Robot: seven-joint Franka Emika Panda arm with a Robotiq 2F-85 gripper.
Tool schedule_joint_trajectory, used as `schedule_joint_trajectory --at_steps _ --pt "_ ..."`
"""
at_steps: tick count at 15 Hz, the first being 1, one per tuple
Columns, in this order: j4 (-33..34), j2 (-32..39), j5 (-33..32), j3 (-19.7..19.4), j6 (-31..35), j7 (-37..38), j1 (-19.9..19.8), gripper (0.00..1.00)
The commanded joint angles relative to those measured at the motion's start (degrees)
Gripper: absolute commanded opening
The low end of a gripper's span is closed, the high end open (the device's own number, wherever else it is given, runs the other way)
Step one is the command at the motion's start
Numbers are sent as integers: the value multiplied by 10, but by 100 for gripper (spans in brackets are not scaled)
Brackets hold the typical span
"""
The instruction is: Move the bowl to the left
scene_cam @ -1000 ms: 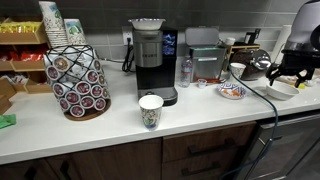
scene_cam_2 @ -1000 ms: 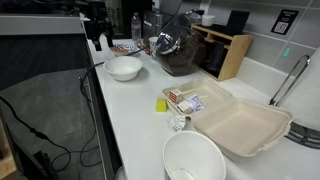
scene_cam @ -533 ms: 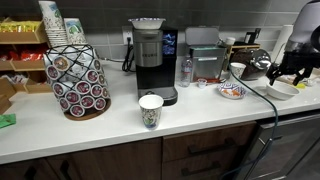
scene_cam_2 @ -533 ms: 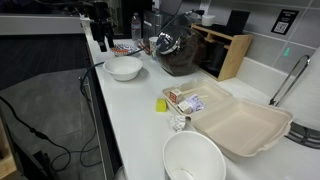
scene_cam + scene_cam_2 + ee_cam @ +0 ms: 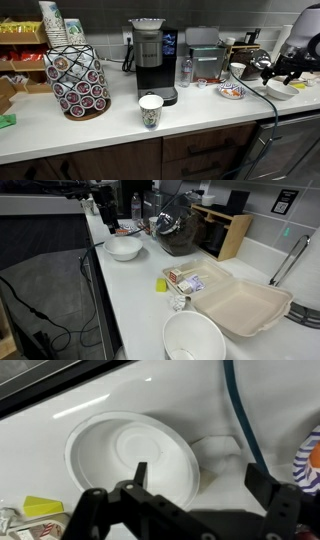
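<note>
The gripper lowers to the bowl's rim [image 5: 193, 467] on the blue cable's side next, then closes, as its open fingers already straddle the bowl's rim.
The plain white bowl [image 5: 281, 91] sits on the white counter at the far right, next to the small patterned dish [image 5: 232, 91]. It also shows in the other exterior view [image 5: 123, 248] and fills the left of the wrist view [image 5: 125, 455]. My gripper [image 5: 282, 72] hangs above it, open and empty. In the wrist view the gripper [image 5: 197, 480] has one fingertip [image 5: 140, 470] over the bowl's inside and the other past its rim, over the counter. It is also seen above the bowl in an exterior view [image 5: 97, 202].
A tall paper cup [image 5: 150, 110] stands before the coffee machine [image 5: 152, 58]. A pod carousel [image 5: 78, 80] is at the left. A blue cable [image 5: 240, 420] runs beside the bowl. A large white cup [image 5: 193, 338] and a foam takeout box [image 5: 245, 305] lie further along the counter.
My gripper has come down a little above the bowl, still open. The bowl has not moved.
</note>
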Motion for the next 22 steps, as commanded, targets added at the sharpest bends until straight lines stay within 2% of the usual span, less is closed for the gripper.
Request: schedule_joint_trajectory --at_steps 1,3,4,5,10,14,18,22 --pt "-2 35 -10 -20 50 -35 10 100" --pt "0 49 -14 -31 59 -45 12 95" --pt "1 54 -17 -37 61 -46 14 74" --pt "1 56 -21 -44 62 -45 18 70" --pt "-1 43 -41 -66 60 -40 33 30" --pt "-5 16 -36 -60 59 -58 39 1" --pt "-9 -32 -75 -47 49 -56 50 2" --pt "-16 -98 -97 -5 48 -72 56 2"
